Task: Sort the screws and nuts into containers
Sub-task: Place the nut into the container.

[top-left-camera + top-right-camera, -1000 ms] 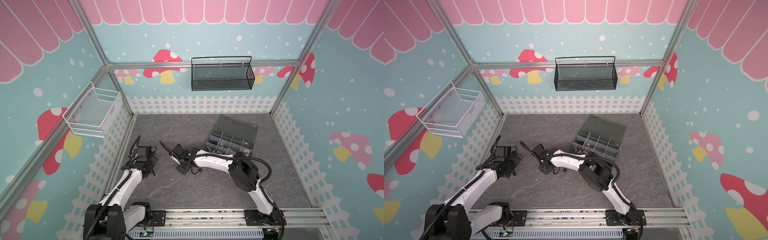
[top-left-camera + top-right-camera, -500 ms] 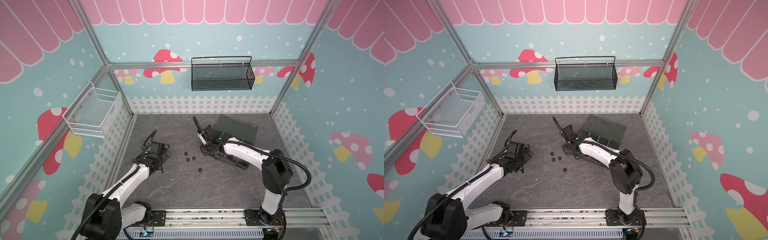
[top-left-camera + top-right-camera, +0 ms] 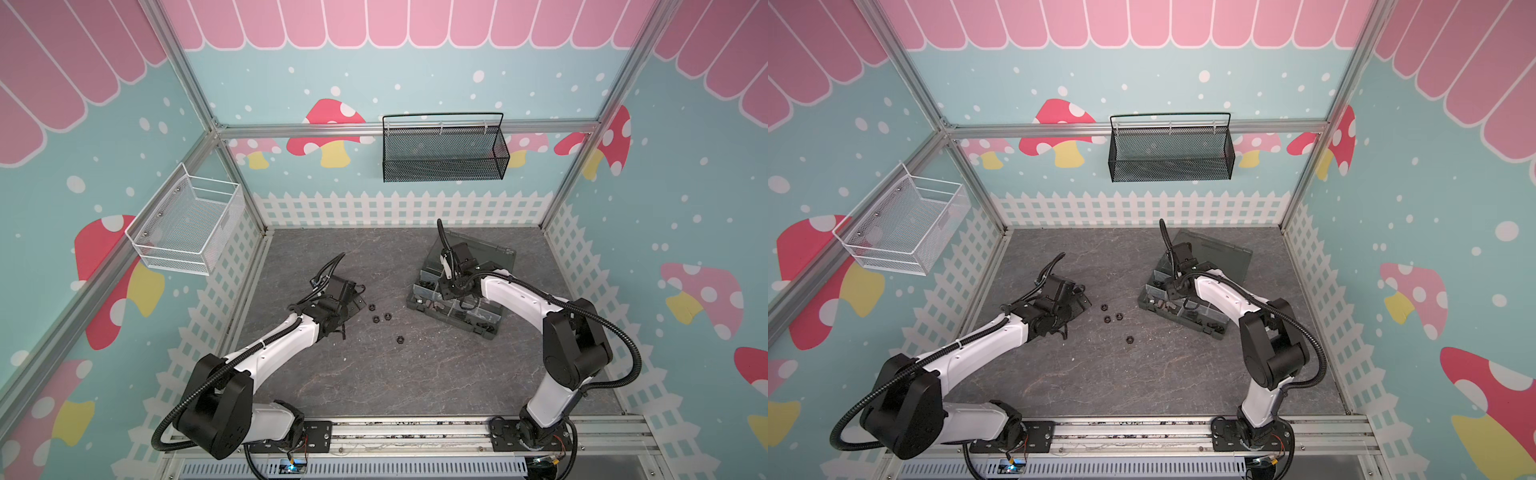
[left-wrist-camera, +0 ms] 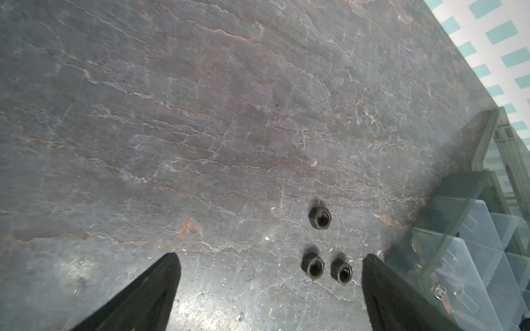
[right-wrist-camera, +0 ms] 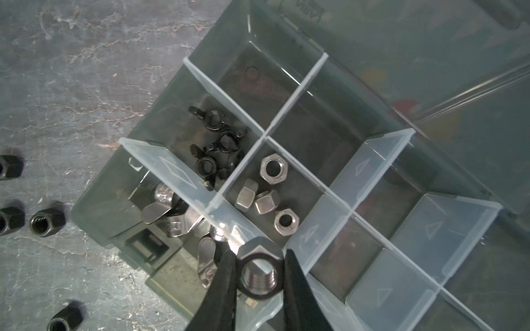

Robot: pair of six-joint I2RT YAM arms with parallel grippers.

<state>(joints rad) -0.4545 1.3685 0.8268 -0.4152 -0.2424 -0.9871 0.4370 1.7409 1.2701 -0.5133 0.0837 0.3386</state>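
My right gripper moves to the right next, off the divider and over the cell of silver nuts, to release its silver nut there, since matching nuts lie inside.
Several black nuts (image 3: 376,319) (image 3: 1107,319) lie loose on the slate floor. My left gripper (image 3: 357,297) (image 4: 271,256) hovers open beside them, and two nuts (image 4: 313,266) sit just inside one fingertip. Over the organizer box (image 3: 490,332) (image 3: 1219,332), my right gripper (image 3: 448,289) (image 5: 259,255) is shut on a silver nut (image 5: 259,275) above a divider. The box holds silver nuts (image 5: 269,195) in one cell, black wing nuts (image 5: 215,143) in the adjoining cell, and silver winged pieces (image 5: 172,215) in a third.
The box's lid (image 5: 401,57) lies open towards the back wall. A black mesh basket (image 3: 444,151) hangs on the back wall and a white wire basket (image 3: 187,226) on the left wall. White fence walls ring the floor.
My right arm has swung from the loose nuts at mid-floor to above the box, carrying the silver nut. My left arm has reached forward to the black nuts.
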